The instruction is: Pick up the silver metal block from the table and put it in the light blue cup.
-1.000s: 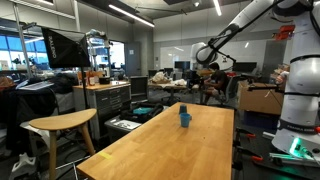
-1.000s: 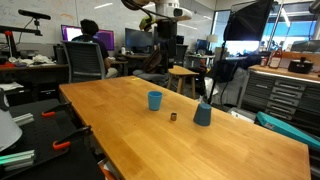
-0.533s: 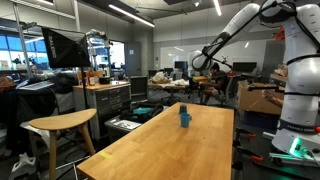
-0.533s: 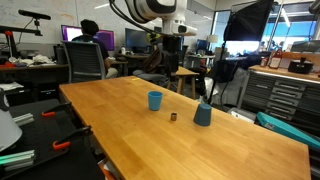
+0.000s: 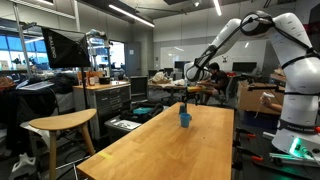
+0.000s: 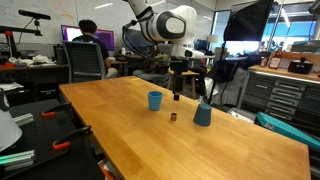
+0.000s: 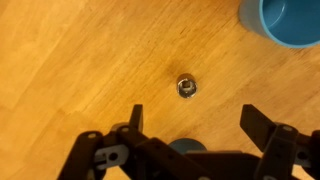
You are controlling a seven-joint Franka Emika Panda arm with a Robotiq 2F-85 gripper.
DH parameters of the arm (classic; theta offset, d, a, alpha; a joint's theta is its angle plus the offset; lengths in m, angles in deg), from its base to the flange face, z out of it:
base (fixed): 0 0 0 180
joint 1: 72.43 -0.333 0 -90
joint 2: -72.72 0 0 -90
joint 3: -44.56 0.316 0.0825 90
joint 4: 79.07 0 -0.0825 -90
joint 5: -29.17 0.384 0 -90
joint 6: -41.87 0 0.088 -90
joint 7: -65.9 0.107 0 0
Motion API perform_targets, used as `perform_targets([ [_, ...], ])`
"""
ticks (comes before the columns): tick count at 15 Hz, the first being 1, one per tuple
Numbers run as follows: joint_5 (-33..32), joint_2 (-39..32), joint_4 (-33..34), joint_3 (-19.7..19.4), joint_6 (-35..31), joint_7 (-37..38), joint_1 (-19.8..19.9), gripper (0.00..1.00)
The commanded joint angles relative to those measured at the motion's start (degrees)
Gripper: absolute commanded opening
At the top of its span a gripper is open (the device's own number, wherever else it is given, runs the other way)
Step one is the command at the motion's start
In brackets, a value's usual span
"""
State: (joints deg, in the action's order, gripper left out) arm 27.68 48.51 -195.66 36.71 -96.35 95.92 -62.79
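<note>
The gripper will next go down with open fingers around the silver metal block (image 6: 173, 117) (image 7: 186, 87) and close on it, because the block is on the tabletop below the gripper.
The silver metal block (image 7: 186, 87) is a small nut-like piece lying on the wooden table; it also shows in an exterior view (image 6: 173, 116). The light blue cup (image 6: 155, 100) stands upright and open a short way from it, and sits at the top right corner of the wrist view (image 7: 293, 20). A blue cup shows far down the table in an exterior view (image 5: 185, 118). My gripper (image 7: 198, 125) is open and empty. It hangs above the table (image 6: 177, 88) over the block, with the block just ahead of the fingertips (image 7: 137, 118).
A darker grey-blue cup-like object (image 6: 202, 114) stands on the other side of the block, partly hidden under my gripper in the wrist view (image 7: 185, 148). The long wooden table (image 6: 120, 125) has a stool (image 5: 60, 125) beside it. Desks, monitors and a seated person (image 6: 88, 50) are behind.
The arm has swung down and in from high behind the table, so the gripper now hangs low over the block between the two cups. The block and cups have not moved.
</note>
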Motion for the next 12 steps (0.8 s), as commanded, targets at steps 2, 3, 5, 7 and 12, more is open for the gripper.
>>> perform_targets([
  [2, 3.0, -7.9, 5.8, -2.1, -3.1, 1.6, -2.2, 1.0],
  [3, 3.1, -9.0, 6.3, -2.2, -3.6, 1.9, -2.4, 1.0],
  [5, 3.4, -11.2, 7.3, -2.4, -4.7, 2.5, -3.0, 1.0],
  [7, 3.6, -12.8, 7.9, -2.6, -5.2, 3.2, -3.6, 1.0],
  [12, 4.0, -15.3, 8.9, -2.8, -4.8, 4.0, -4.1, 1.0],
])
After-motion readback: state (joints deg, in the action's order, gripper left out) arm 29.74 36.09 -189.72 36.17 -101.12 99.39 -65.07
